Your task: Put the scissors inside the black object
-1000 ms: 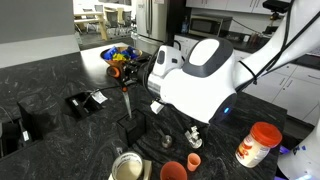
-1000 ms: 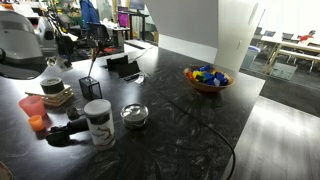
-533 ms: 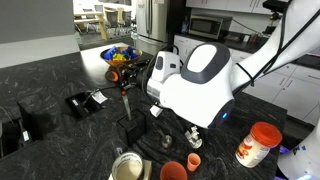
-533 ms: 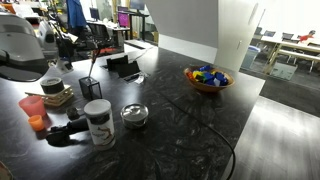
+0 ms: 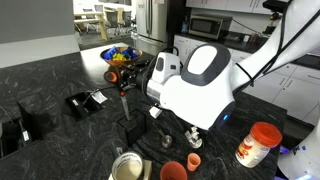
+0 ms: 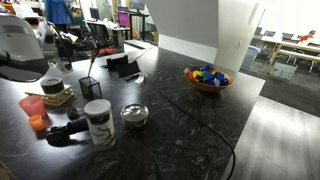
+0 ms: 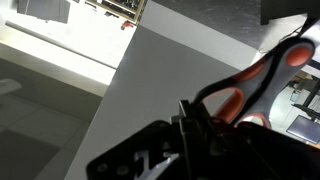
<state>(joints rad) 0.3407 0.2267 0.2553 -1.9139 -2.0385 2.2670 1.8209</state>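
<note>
The gripper lowers the scissors' hanging blades deeper into the black box's open top (image 5: 131, 117) below next and releases them, since the blade tips already point inside.
My gripper (image 5: 126, 76) is shut on the scissors (image 5: 126, 100). Their orange-red handle loops sit at the fingers and the dark blades hang point down. The blade tips are just above or just inside the low black basket-like box (image 5: 136, 130), which is in plain sight below the gripper here. In an exterior view the thin blades (image 6: 92, 66) slant down into the top of the black box (image 6: 93, 88), with the gripper (image 6: 66, 45) above. The wrist view shows the orange-red loops (image 7: 262, 78) beside my dark fingers (image 7: 195, 130); the box is out of view there.
A bowl of coloured items (image 5: 118, 55) (image 6: 208, 77) stands behind. A flat black item with a white label (image 5: 86, 100) and a blocky black item (image 5: 12, 135) lie nearby. Orange cups (image 5: 172, 170) (image 6: 32, 105), a metal tin (image 6: 134, 115) and an orange-lidded jar (image 5: 258, 143) stand near the box.
The arm has shifted slightly. The scissors stay gripped, blades down over the black box, in almost the same place.
</note>
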